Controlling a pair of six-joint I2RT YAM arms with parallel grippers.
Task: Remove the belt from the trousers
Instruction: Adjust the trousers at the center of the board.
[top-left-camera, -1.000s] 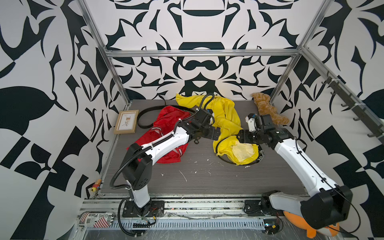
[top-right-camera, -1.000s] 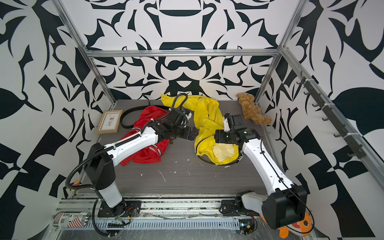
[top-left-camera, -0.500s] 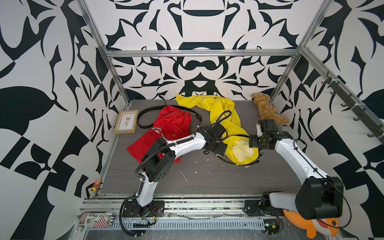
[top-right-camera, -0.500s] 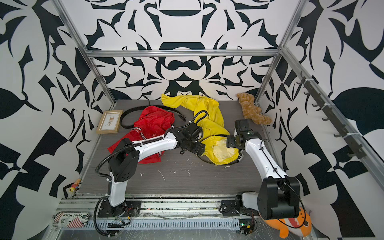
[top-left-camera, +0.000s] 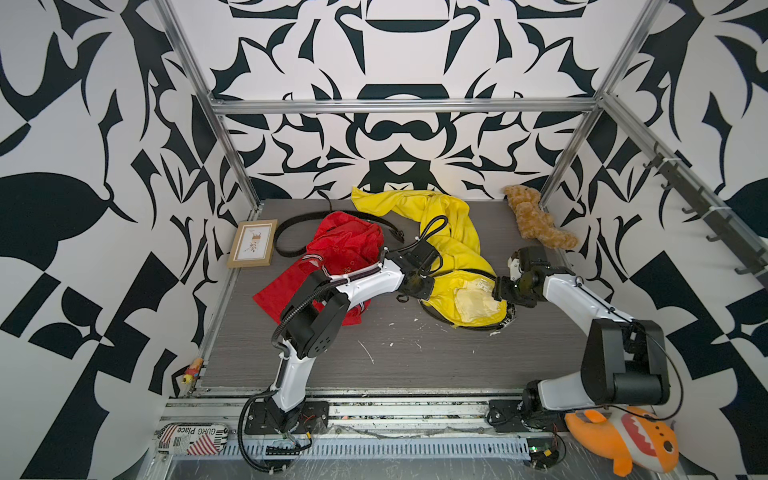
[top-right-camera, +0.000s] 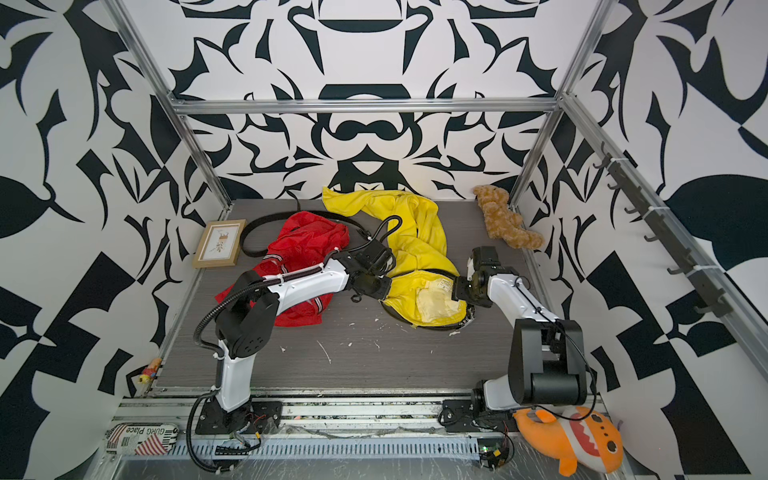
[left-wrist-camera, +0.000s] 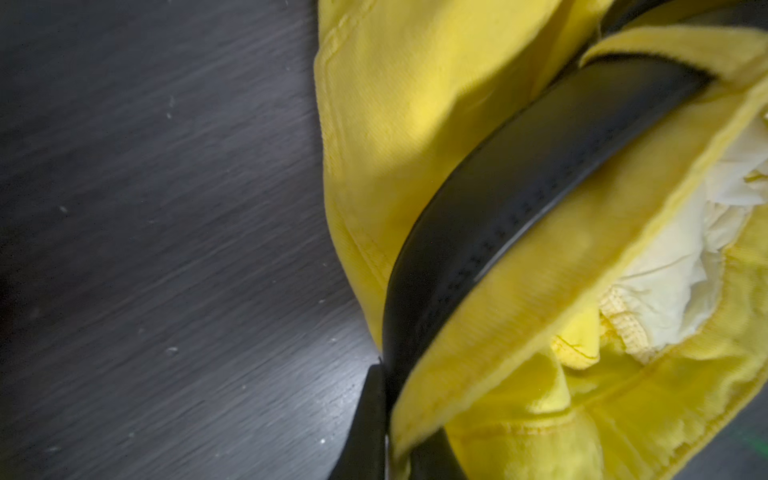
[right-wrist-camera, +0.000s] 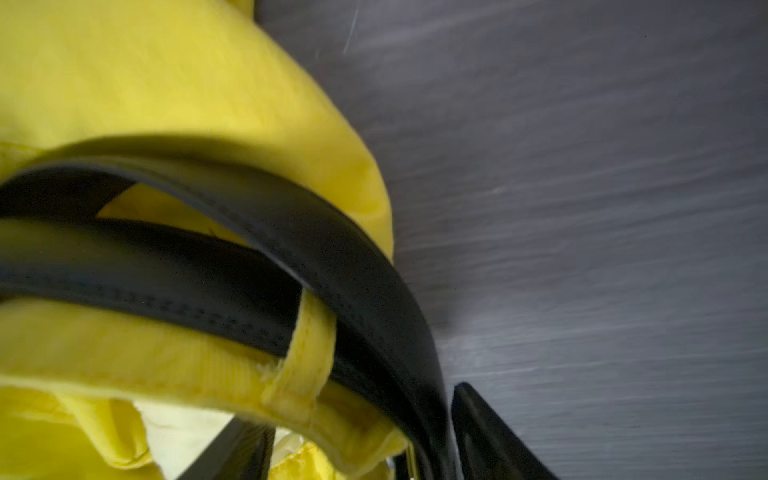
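Note:
Next I should move my right gripper up off the rim, then down over the waistband and belt (top-left-camera: 488, 275) (right-wrist-camera: 392, 316) together to close, since the belt lies right along the waistband there.
The yellow trousers (top-left-camera: 449, 232) (top-right-camera: 419, 232) lie mid-table, their open waist with pale lining facing the front. A black belt (top-left-camera: 440, 319) (left-wrist-camera: 519, 166) (right-wrist-camera: 208, 282) runs round that waist through a yellow loop. My left gripper (top-left-camera: 424, 291) (top-right-camera: 384, 289) (left-wrist-camera: 401, 403) is shut on the waistband's left edge, with the belt pinched against the fabric. My right gripper (top-left-camera: 498, 291) (top-right-camera: 457, 291) (right-wrist-camera: 353, 405) is at the right rim. Its fingers stand apart, one outside the belt and one inside the waistband. The red trousers (top-left-camera: 345, 249) lie to the left, partly under my left arm.
A second black belt (top-left-camera: 279, 232) loops on the table behind the red trousers. A framed picture (top-left-camera: 252, 245) leans at the left wall. A brown teddy (top-left-camera: 536, 220) sits in the back right corner. An orange plush fish (top-left-camera: 623, 432) lies off the table, front right.
My left gripper moved down to the yellow waistband's left edge and shut on it. My right gripper came forward to the waist's right rim, its jaws narrowing a little.

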